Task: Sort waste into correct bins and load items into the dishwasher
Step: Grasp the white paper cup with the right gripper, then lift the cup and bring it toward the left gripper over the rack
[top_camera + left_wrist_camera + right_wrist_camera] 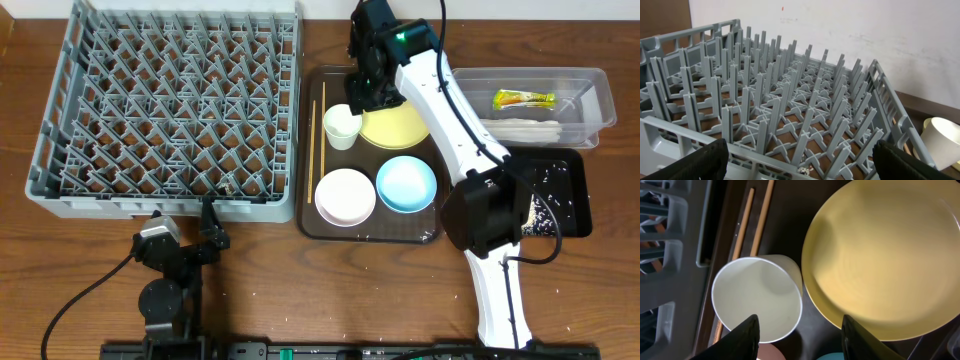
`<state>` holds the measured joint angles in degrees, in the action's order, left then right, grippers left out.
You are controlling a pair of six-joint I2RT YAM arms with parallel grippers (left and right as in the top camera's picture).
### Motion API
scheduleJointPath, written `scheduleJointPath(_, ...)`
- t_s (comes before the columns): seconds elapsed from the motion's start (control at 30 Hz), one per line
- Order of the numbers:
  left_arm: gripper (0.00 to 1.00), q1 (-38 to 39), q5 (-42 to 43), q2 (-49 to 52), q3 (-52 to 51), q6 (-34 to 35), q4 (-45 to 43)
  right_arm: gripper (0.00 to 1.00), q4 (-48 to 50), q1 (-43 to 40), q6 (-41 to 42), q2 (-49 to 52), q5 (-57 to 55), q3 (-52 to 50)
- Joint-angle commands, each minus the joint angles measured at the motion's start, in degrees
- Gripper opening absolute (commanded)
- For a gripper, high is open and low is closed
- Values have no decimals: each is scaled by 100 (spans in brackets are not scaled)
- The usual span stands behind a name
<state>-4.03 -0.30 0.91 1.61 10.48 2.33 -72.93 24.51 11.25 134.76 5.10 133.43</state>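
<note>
The cup's side beside the yellow plate lies below my right gripper, between its open fingers, so the gripper lowers over that side next and closes.
The grey dish rack fills the left of the table and is seen close in the left wrist view. On the brown serving tray stand the small white cup, the yellow plate, the white bowl, the light blue bowl and the chopsticks. My right gripper is open, hovering above the gap between the cup and the plate. My left gripper is open and empty before the rack's front edge. The snack wrapper lies in the clear tub.
The black tray at the right holds scattered rice grains. White napkins lie in the clear tub. A small white scrap lies inside the rack near its front wall.
</note>
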Motion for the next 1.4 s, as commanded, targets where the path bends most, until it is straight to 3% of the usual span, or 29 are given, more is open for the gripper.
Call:
scheduleJointPath(0.0,93,-24,33,9,-138,-50,168,50,33,48,-61,0,-61,-142)
scheduleJointPath(0.73,93,-24,33,9,-138,-50,168,47,682,66,70,0,-313,-1119)
scheduleJointPath(0.97,93,-24,-2,9,-138,-55,170,31,1058,107,308,0,-76,-1250)
scheduleJointPath(1.2,93,-24,-26,9,-138,-52,170,26,1274,249,306,2,-107,-1478)
scheduleJointPath(1.37,93,-24,-31,9,-138,-52,170,5,1394,280,308,2,-205,-1558)
